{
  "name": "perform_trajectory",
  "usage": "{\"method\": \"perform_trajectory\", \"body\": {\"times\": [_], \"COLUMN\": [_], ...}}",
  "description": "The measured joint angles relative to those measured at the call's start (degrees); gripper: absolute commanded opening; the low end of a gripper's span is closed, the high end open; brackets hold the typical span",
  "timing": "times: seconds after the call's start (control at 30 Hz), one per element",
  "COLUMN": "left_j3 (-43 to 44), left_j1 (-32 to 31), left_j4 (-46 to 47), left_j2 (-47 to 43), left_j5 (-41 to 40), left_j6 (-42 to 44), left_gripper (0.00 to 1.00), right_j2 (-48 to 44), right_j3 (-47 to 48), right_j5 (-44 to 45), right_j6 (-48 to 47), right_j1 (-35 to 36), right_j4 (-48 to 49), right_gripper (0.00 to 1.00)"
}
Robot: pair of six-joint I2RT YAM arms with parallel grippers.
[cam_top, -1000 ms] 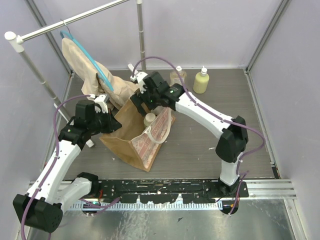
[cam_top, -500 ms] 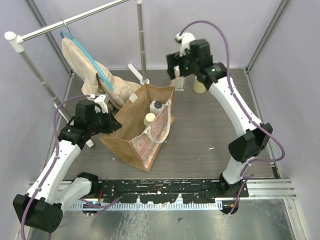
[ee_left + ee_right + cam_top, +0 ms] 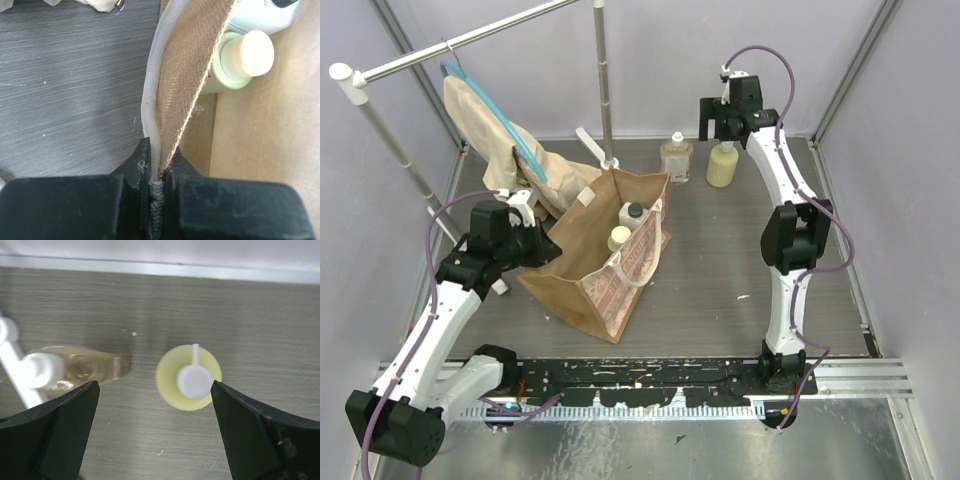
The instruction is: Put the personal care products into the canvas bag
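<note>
The white pump cap is off-centre toward one finger. My right gripper should go down around it next, moving to the right in the wrist view.
The tan canvas bag [image 3: 582,275] stands open at centre left. Inside it are the white bottle with the black cap [image 3: 633,214] and a yellow-green bottle [image 3: 619,238]. My left gripper [image 3: 550,250] is shut on the bag's cream-edged rim [image 3: 159,125], with the yellow-green bottle [image 3: 222,75] and the white bottle [image 3: 260,20] just beyond it. The amber bottle [image 3: 676,160] and the second yellow-green bottle [image 3: 723,165] stand at the back of the table. My right gripper [image 3: 725,122] hangs open and empty above that yellow-green bottle [image 3: 167,382], with the amber bottle [image 3: 90,367] to its left.
A beige garment on a blue hanger [image 3: 495,125] hangs from a metal rail [image 3: 450,45] at the back left, touching the bag's far side. An upright pole [image 3: 603,80] stands behind the bag. Enclosure walls close the back and sides.
My right gripper has left the bag's opening, where the white bottle now lies, and swung to the back right above the yellow-green bottle. The left arm has not moved.
</note>
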Motion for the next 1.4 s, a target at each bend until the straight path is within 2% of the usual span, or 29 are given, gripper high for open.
{"method": "perform_trajectory", "body": {"times": [0.17,0.4,0.67,0.8,0.83,1.0,1.23,1.4], "left_j3": [0.00,0.13,0.55,0.55,0.55,0.55,0.55,0.55], "left_j1": [0.00,0.00,0.00,0.00,0.00,0.00,0.00,0.00], "left_j4": [0.00,-0.15,-0.28,-0.28,-0.28,-0.28,-0.26,-0.26], "left_j2": [0.00,0.02,0.50,0.55,0.55,0.55,0.72,0.72], "left_j5": [-0.02,-0.22,-0.24,-0.24,-0.24,-0.24,-0.22,-0.22], "left_j6": [0.00,0.39,0.66,0.68,0.68,0.70,0.70,0.68], "left_gripper": [0.01,0.02,0.02,0.02,0.02,0.02,0.02,0.01], "right_j2": [5.68,8.28,9.70,9.70,9.70,9.70,9.68,9.68], "right_j3": [1.79,1.99,2.56,2.56,2.56,2.51,1.70,1.18], "right_j5": [3.13,6.08,8.09,9.11,9.49,10.62,12.13,12.59], "right_j6": [2.49,3.78,3.78,2.99,2.73,2.56,2.10,1.68], "right_j1": [-1.27,-1.01,-0.83,-0.83,-0.83,-1.07,-1.03,-1.03], "right_j4": [-1.22,-0.83,0.61,1.46,1.62,1.86,1.92,2.40], "right_gripper": [1.00,0.99,0.77,0.51,0.48,0.46,0.53,0.49]}}
